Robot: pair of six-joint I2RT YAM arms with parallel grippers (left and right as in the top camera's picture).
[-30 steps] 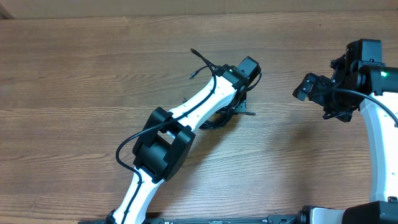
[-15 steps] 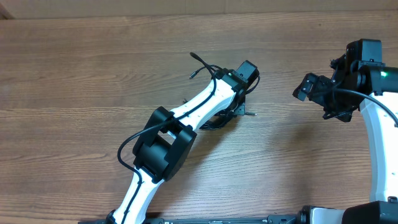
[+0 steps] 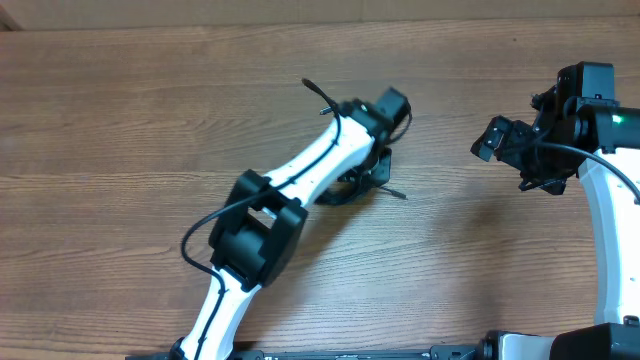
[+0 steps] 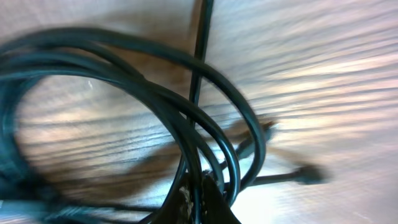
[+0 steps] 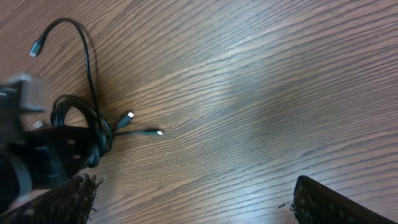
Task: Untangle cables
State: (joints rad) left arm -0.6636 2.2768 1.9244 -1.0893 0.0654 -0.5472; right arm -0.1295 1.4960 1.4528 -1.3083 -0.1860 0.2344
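The cords lie tangled together, so I should raise my left gripper, carry them to the left in the overhead view, and let them go over the bare tabletop.
The cables [image 3: 352, 186] are a tangled bundle of thin black cords at the table's centre, partly under my left arm. One free end [image 3: 308, 86] curls out to the upper left. A plug end [image 3: 403, 195] sticks out to the right. In the left wrist view the cables [image 4: 124, 81] form blurred loops, and my left gripper [image 4: 200, 198] is shut on one strand. My left gripper [image 3: 383, 158] sits right over the bundle. My right gripper [image 3: 507, 158] is open and empty, well right of the cables. Its view shows its jaws [image 5: 199, 205] wide apart and the cables [image 5: 90, 127] far left.
The wooden table [image 3: 120, 120] carries only the cable bundle. My left arm's thicker black wire [image 3: 200, 235] loops off its elbow. Small plug ends [image 5: 129, 116] lie beside the bundle in the right wrist view.
My left arm has swung slightly up and left with the strand in its grip, and the bundle has shifted with it. The right arm has not moved.
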